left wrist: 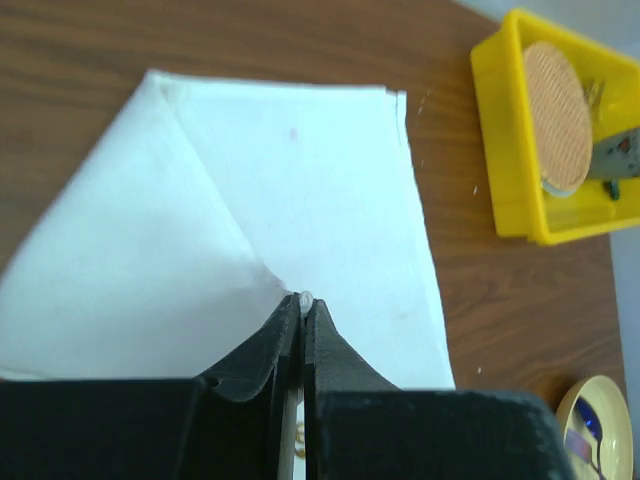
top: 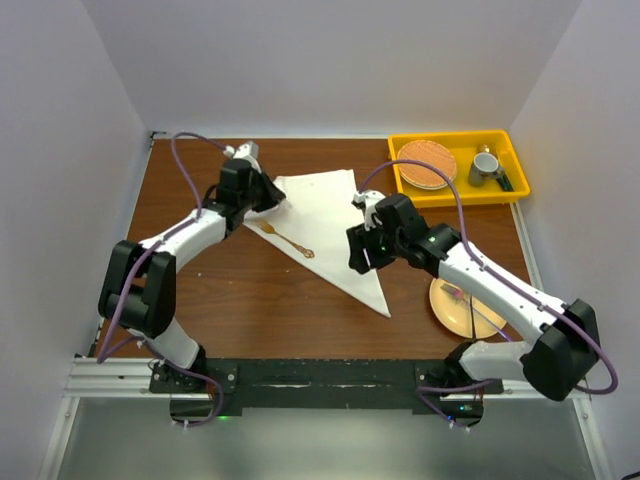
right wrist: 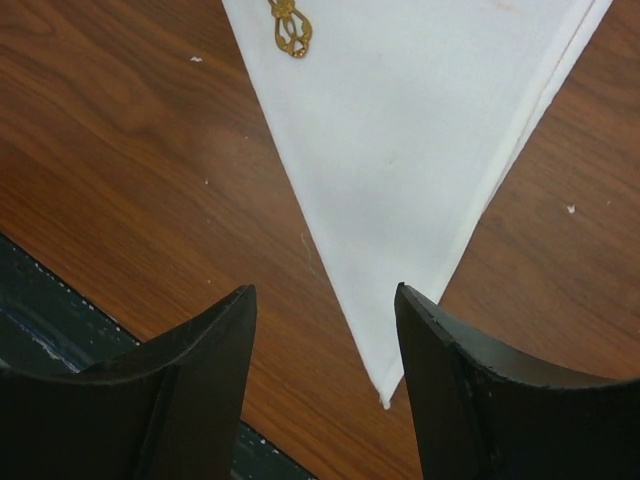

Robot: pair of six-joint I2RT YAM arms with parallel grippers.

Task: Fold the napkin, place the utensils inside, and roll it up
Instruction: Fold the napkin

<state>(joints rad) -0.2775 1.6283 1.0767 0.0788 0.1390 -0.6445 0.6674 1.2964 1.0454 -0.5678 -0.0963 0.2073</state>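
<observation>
I will next carry the pinch of napkin over the fork's bare end (top: 308, 253) (left wrist: 299, 438), which is back and to the right of my left gripper in the top view, then lower it and let go.
The off-white napkin (top: 330, 215) lies on the brown table folded into a long triangle, its tip pointing to the near right. The gold fork (top: 285, 240) lies along its left edge. My left gripper (top: 272, 197) is shut on a pinch of the napkin's far left part; in the left wrist view (left wrist: 303, 300) a nub of cloth shows between the tips and a crease runs from there across the napkin (left wrist: 300, 170). My right gripper (top: 358, 258) is open and empty. In the right wrist view (right wrist: 322, 290) its fingers straddle the napkin's (right wrist: 400, 150) near tip, and the fork's end (right wrist: 290, 28) shows.
A yellow bin (top: 520, 185) at the far right holds a round tan plate (top: 428, 163) and a grey mug (top: 485, 167). A pale yellow plate (top: 450, 310) with a purple-ended utensil sits at the near right, partly under my right arm. The table's black front rail (top: 320, 375) runs along the near edge.
</observation>
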